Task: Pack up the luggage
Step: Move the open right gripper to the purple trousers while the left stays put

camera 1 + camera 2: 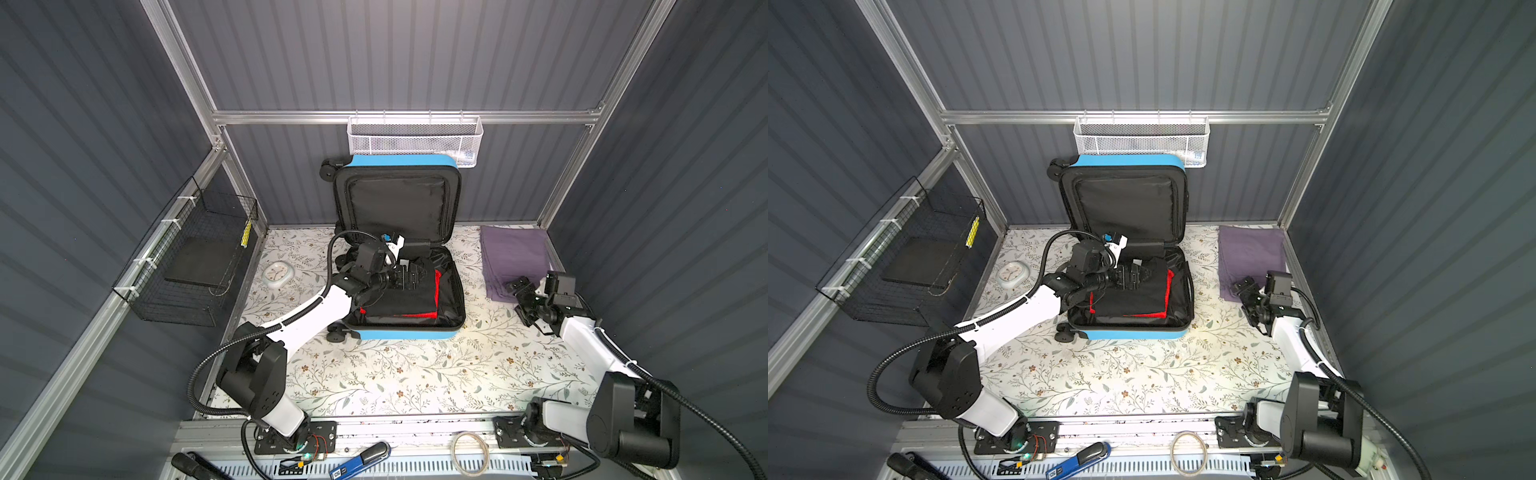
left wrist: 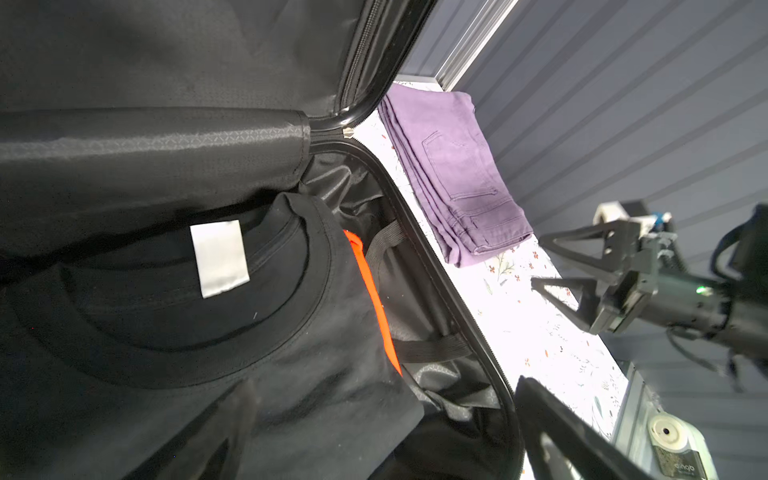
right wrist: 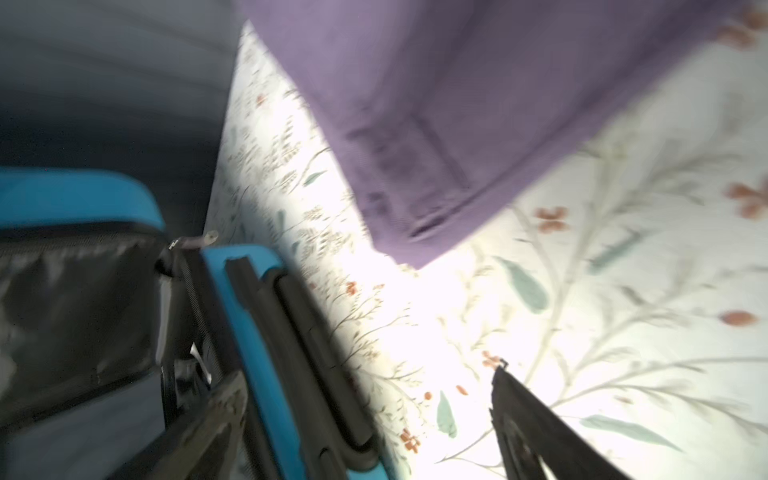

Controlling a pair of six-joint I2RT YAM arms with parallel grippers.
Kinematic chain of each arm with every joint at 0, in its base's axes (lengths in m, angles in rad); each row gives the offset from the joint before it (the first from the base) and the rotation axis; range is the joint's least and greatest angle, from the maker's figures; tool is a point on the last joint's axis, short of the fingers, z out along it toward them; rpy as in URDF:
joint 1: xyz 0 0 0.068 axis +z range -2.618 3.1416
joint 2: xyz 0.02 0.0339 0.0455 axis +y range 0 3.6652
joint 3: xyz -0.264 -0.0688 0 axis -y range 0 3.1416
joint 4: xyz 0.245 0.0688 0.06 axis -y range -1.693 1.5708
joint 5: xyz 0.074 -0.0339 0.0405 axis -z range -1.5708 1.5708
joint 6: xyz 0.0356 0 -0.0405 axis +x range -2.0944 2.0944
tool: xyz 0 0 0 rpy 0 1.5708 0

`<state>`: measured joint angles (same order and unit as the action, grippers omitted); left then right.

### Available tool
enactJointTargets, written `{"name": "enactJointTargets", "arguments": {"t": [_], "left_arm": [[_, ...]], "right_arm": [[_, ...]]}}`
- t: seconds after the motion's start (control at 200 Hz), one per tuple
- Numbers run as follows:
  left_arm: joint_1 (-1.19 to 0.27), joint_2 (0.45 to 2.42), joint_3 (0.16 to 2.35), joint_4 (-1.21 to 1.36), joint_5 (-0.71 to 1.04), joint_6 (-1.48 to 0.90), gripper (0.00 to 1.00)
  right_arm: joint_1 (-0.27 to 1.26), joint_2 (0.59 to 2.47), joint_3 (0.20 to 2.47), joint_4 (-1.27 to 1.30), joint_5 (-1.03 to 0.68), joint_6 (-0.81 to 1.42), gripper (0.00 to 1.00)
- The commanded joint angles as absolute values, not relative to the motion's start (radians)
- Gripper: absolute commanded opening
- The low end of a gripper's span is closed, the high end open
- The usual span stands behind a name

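I will lower my right gripper toward the tabletop and reach outward to close on the near edge of the purple trousers, since bare table before it leaves finger room.
The luggage (image 1: 403, 334) (image 1: 1129, 333) lies open in both top views, its black-lined lid standing against the back wall. A folded black shirt (image 1: 399, 301) (image 2: 291, 353) rests in the lower half on top of a red garment (image 1: 437, 286) (image 2: 374, 299). My left gripper (image 1: 415, 276) (image 1: 1144, 274) (image 2: 384, 386) hovers open just over the shirt, holding nothing. Folded purple trousers (image 1: 513, 257) (image 1: 1252, 253) (image 2: 457, 166) (image 3: 436, 104) lie on the table right of the luggage. At their near edge my right gripper (image 1: 517, 299) (image 1: 1246, 297) (image 3: 368, 374) is open and empty, beside the case's blue shell (image 3: 257, 332).
A small round white object (image 1: 277, 274) lies on the floral table left of the case. A black wire basket (image 1: 187, 266) hangs on the left wall, a white mesh basket (image 1: 415, 141) on the back rail. A blue tool (image 1: 361, 459) and a ring (image 1: 469, 453) lie on the front rail.
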<state>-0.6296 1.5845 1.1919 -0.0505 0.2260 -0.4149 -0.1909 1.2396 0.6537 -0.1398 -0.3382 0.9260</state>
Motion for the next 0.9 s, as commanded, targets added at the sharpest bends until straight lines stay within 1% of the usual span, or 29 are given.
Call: {"name": "enactJointTargets", "arguments": {"t": [0.0,0.305,0.39,0.425,0.665,0.82,0.895], "left_arm": [[-0.639,1.604,1.196,-0.033,0.222,-0.427,1.00],[-0.653,1.644,1.232,-0.025,0.247,-0.433,1.00],[-0.655,1.655,1.240,-0.021,0.250,-0.432,1.00],[-0.655,1.660,1.245,-0.021,0.253,-0.432,1.00],[-0.655,1.683,1.270,-0.037,0.253,-0.416,1.00],[-0.655,1.697,1.288,-0.041,0.256,-0.414,1.00],[-0.655,1.704,1.296,-0.046,0.259,-0.411,1.00]], "right_arm": [[-0.228,1.265,0.615,-0.014,-0.374,1.031,0.89],[-0.256,1.449,0.671,0.060,-0.347,1.143,0.86],[-0.260,1.492,0.690,0.065,-0.347,1.152,0.86],[-0.261,1.510,0.695,0.072,-0.304,1.152,0.86],[-0.265,1.616,0.743,0.091,-0.259,1.154,0.85],[-0.265,1.681,0.759,0.115,-0.230,1.156,0.82],[-0.266,1.717,0.771,0.144,-0.235,1.156,0.77]]}}
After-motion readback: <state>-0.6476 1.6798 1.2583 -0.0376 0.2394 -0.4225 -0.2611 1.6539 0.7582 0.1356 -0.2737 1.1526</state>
